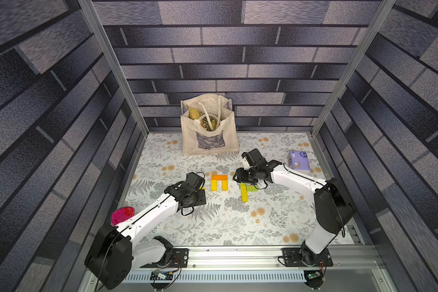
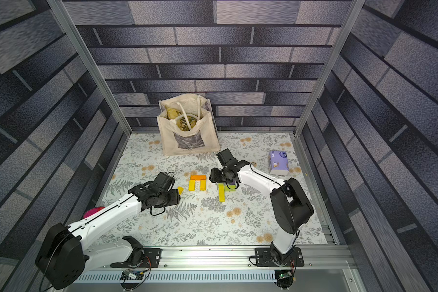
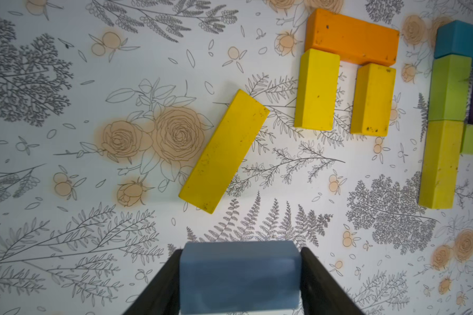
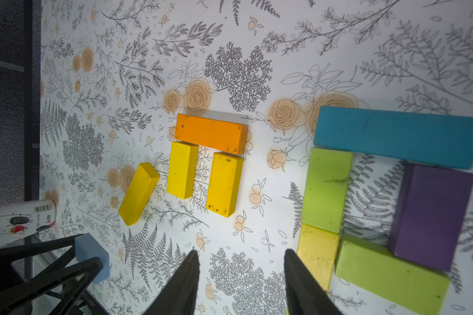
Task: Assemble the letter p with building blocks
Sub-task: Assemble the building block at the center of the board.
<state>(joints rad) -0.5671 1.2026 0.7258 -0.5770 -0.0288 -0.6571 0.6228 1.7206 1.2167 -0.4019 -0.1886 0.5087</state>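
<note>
The tabletop just before the arch's near ends is clear, so my left gripper should next move toward the arch, go down there and let go of the light blue block (image 3: pixel 239 275).
My left gripper (image 3: pixel 241 250) is shut on a light blue block (image 3: pixel 239 275) and holds it above the table. A loose long yellow block (image 3: pixel 224 151) lies askew beyond it. An orange block (image 3: pixel 351 36) caps two short yellow blocks (image 3: pixel 316 88), forming an arch (image 1: pixel 219 182). To its right a teal block (image 4: pixel 399 136), a lime green block (image 4: pixel 327 188), a yellow block (image 4: pixel 317 251), a purple block (image 4: pixel 432 215) and a second lime green block (image 4: pixel 391 275) lie together in a P shape. My right gripper (image 4: pixel 239 252) hovers open beside the yellow stem, with nothing between its fingers.
A cream tote bag (image 1: pixel 209 131) stands at the back centre. A purple tissue pack (image 1: pixel 299 160) lies at the back right. A white cup with a pink lid (image 1: pixel 123 215) lies by the left arm. An aluminium rail (image 1: pixel 238 255) runs along the front edge.
</note>
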